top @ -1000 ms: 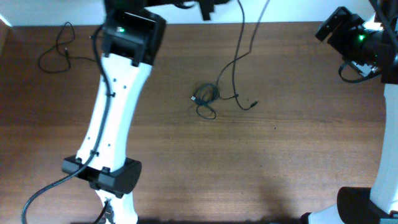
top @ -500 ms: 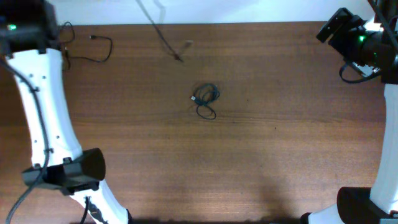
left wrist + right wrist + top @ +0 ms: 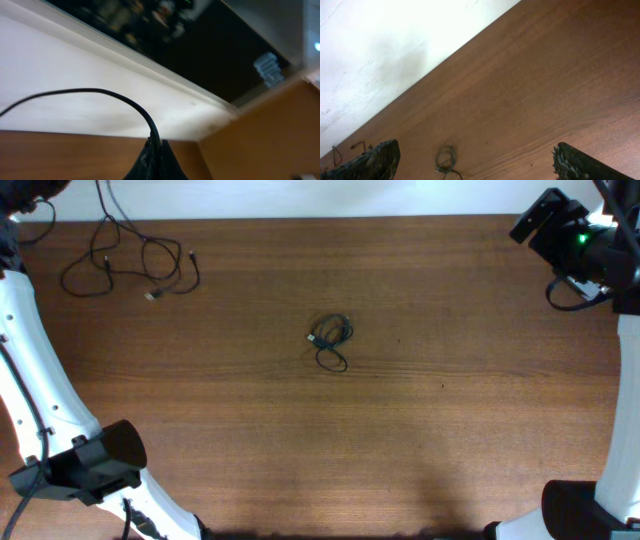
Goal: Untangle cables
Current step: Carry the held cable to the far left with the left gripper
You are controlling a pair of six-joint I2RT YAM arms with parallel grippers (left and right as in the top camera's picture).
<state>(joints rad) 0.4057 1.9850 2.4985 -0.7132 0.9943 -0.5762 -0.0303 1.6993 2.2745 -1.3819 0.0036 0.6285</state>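
My left gripper will next move left, back and down to the open tabletop on the left side of the black cable's loops. It will release the cable there.
A small coiled dark cable [image 3: 330,340] lies at the table's middle; it also shows in the right wrist view [image 3: 447,159]. A long black cable [image 3: 130,258] lies in loops at the far left corner, one strand rising off the top edge. In the left wrist view my left gripper [image 3: 156,150] is shut on that black cable [image 3: 100,94], held high past the table's far left corner. My right gripper [image 3: 475,162] is open and empty, raised at the far right, its arm [image 3: 580,245] showing overhead.
The left arm's white link [image 3: 40,380] runs along the left edge, its base [image 3: 85,465] at the front left. A white wall [image 3: 380,45] borders the table's far edge. The right arm's base [image 3: 590,515] is at the front right.
My left arm swung left from the middle to the far left corner, dragging the long black cable away from the small coil. The coil stayed put. The right arm has not moved.
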